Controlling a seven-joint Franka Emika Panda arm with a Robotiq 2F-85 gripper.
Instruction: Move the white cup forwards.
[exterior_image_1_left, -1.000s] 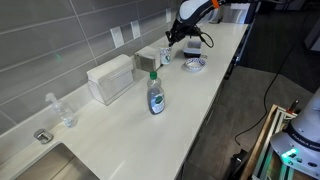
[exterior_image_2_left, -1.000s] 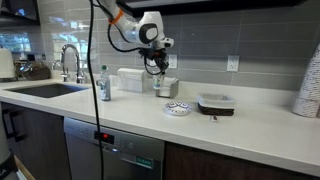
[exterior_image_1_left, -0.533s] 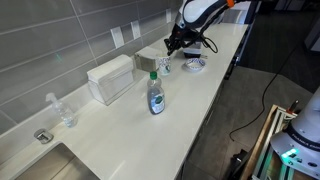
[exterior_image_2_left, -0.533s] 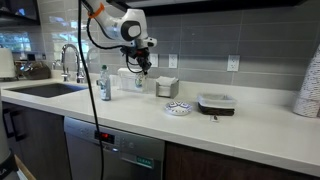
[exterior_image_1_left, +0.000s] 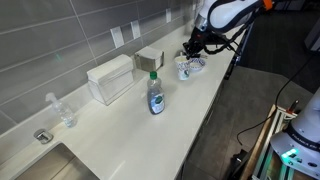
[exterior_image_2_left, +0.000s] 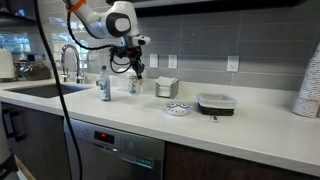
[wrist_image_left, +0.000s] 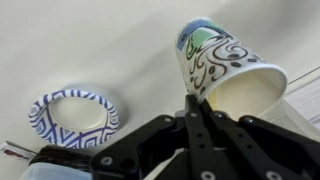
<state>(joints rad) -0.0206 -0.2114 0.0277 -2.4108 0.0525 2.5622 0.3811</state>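
Note:
The white cup in my gripper still hangs above the counter. It needs to go back and down next, onto the bare counter toward the counter's front edge (exterior_image_1_left: 192, 86).
The white cup (wrist_image_left: 225, 65) has blue-green and dark swirl marks on its side. My gripper (wrist_image_left: 196, 100) is shut on its rim, and the cup hangs tilted from the closed fingers in the wrist view. In both exterior views the gripper (exterior_image_1_left: 190, 50) (exterior_image_2_left: 133, 70) holds the cup (exterior_image_1_left: 184, 68) (exterior_image_2_left: 134, 86) just above the white counter. In an exterior view the cup is right beside the patterned dish (exterior_image_1_left: 196, 65). The dish also shows in the wrist view (wrist_image_left: 72, 115).
The blue-labelled soap bottle (exterior_image_1_left: 155, 95) (exterior_image_2_left: 104, 85) stands mid-counter. A white box (exterior_image_1_left: 110, 78) and a small grey box (exterior_image_1_left: 150, 57) (exterior_image_2_left: 167, 87) sit by the back wall. A dark lidded tray (exterior_image_2_left: 216, 102) lies past the dish (exterior_image_2_left: 177, 108). The sink and faucet (exterior_image_2_left: 68, 62) are at the counter's end.
My gripper has carried the cup away from the grey box at the back wall, towards the counter's front edge and the sink end. The bottle and dish have not moved.

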